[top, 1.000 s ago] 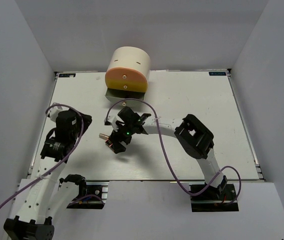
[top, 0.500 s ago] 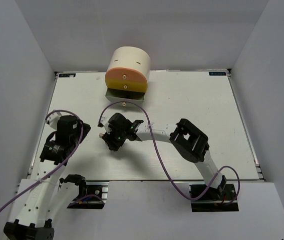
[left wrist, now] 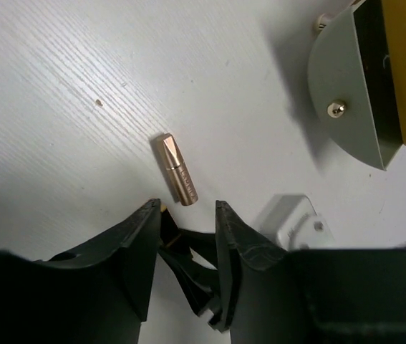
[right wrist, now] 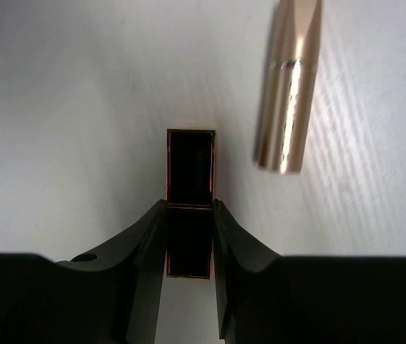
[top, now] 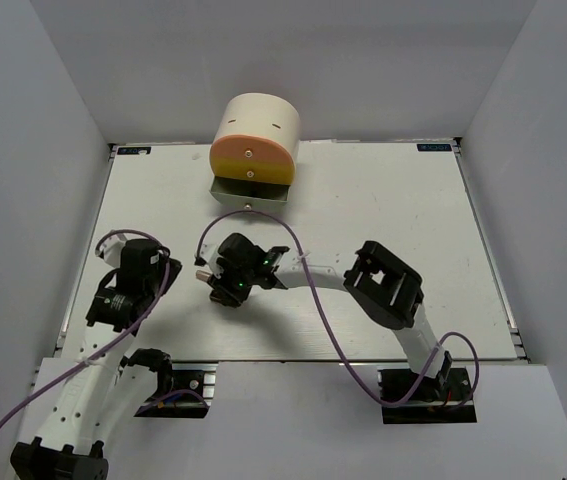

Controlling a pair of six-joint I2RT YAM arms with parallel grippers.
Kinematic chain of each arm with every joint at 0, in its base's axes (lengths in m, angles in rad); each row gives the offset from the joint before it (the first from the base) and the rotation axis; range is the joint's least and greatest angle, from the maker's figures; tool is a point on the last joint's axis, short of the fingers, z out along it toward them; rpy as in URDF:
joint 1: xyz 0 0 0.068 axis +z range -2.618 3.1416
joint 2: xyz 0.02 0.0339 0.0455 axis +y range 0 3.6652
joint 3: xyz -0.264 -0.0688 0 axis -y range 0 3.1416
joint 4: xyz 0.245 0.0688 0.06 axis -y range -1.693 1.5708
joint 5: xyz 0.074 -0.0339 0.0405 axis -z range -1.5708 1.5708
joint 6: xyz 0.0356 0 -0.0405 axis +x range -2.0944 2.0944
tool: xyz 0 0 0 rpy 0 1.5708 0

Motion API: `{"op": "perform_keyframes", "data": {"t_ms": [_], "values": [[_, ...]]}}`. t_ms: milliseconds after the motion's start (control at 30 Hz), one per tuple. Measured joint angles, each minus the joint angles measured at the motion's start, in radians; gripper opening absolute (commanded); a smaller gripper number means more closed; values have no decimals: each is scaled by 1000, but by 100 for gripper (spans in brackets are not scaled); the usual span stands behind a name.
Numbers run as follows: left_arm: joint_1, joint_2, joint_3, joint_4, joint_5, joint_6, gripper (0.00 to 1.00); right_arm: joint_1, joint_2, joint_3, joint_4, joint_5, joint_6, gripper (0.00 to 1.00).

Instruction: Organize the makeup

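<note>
The pulled-out grey drawer is open outward of my right gripper. My right gripper needs to lift the gold-black lipstick next, carry it outward over that opening and release it.
A gold-black lipstick lies on the white table between the fingers of my right gripper, and both jaws press its sides. A rose-gold lipstick lies just beside it, untouched. In the top view my right gripper points down at the table's left middle. My left gripper hovers nearby with a gap between its jaws and nothing in them. The rose-gold lipstick lies just beyond its tips. Other makeup is out of view.
A cream half-round box with an orange-yellow front stands at the table's far edge. Its lowest grey drawer is pulled out, and this grey drawer also shows top right in the left wrist view. White walls enclose the table.
My right gripper has come down over the gold-black lipstick and closed onto it. My left arm has drawn back slightly and its jaws have narrowed.
</note>
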Motion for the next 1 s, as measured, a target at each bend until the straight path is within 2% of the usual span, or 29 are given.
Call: {"op": "perform_keyframes", "data": {"t_ms": [167,400,600,767,1000], "values": [[0,-6,-60,31,22,-46,46,-48,-146,-106,-57,-96,-75,0],[0,47,-195,148,121,-153,54,-214,-323,-71,-71,-115,-189,0],[0,189,-236,225,202,-218,61,-312,-298,42,-28,-60,-323,0],[0,308,-214,244,228,-232,61,-332,-204,103,60,1,-444,0],[0,328,-211,284,244,-239,61,-361,-88,139,129,103,-571,0]]}}
